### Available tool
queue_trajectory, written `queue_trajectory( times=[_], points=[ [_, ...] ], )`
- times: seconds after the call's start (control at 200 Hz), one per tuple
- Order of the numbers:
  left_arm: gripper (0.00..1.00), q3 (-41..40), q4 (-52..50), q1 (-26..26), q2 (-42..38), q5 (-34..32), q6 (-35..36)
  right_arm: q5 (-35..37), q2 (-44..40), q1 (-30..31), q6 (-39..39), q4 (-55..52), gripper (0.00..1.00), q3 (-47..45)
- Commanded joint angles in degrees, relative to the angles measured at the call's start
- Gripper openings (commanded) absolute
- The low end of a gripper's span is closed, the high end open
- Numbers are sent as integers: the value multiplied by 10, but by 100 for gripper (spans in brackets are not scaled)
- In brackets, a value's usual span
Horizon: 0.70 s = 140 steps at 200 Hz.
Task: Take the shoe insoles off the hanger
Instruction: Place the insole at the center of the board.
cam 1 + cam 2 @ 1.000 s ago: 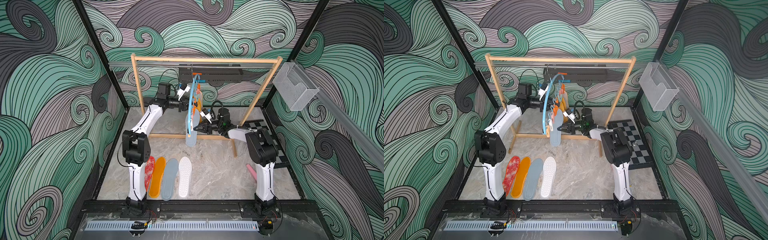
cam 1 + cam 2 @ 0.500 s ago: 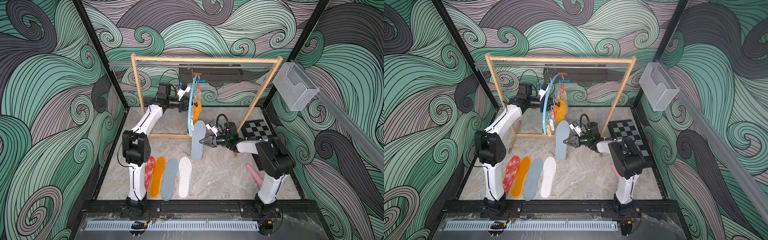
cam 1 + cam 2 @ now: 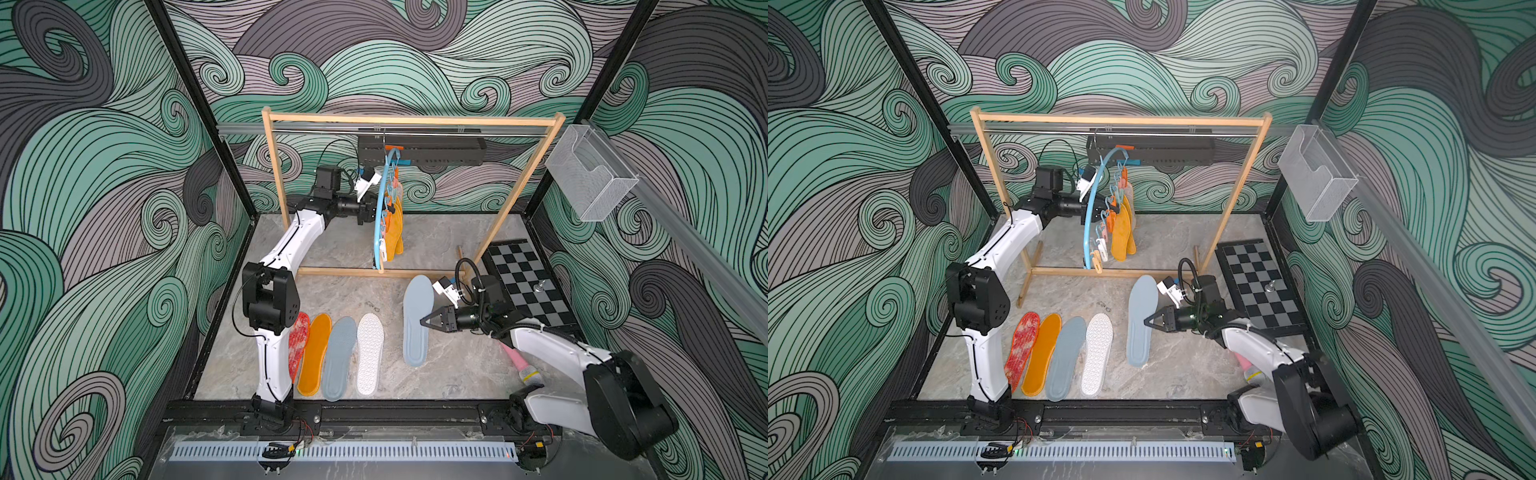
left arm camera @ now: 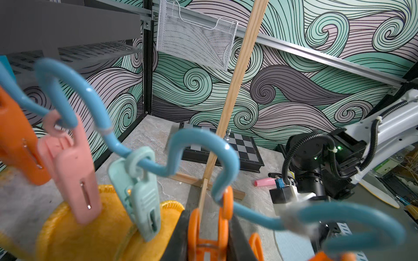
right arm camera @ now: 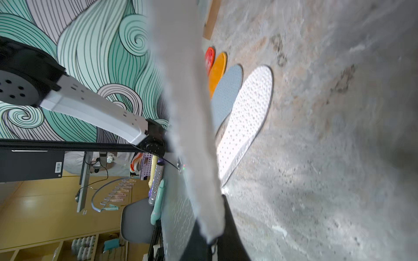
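Note:
The row of insoles ends beside the white dotted insole. My right gripper will next move back and down to let go of the grey-blue insole there on the bare tabletop.
The light blue hanger hangs by its hook from the rack's rod, seen in both top views. Two orange shoe insoles are still clipped to it. My left gripper is at the hanger's clip row. In the left wrist view its jaws are shut on an orange clip. My right gripper is shut on the side edge of a grey-blue insole, held low over the tabletop. On the tabletop lie the red-white mottled, orange, grey-blue and white dotted insoles in a row.
The wooden-framed rack spans the back. A chessboard lies at the right beside the rack's foot. A pink stick lies under my right arm. A wire mesh basket hangs on the right wall.
My right gripper has carried the grey-blue insole away from the hanger, forward and down to beside the row on the tabletop. The left arm has stayed at the hanger.

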Motion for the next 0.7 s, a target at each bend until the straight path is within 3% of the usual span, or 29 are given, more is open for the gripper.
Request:
queue_trajectory(
  times=[0.0,0.285,0.695],
  points=[
    [4,-7,0,1,-17,-16,-5,47,-5,34,21,-61,0,-26],
    [3,-10,5,-2,-8,-21,-4,115,143,144,82,17,0,18],
    [3,-7,-7,-3,0,-28,12,125,291,156,111,63,2,90]
  ],
)
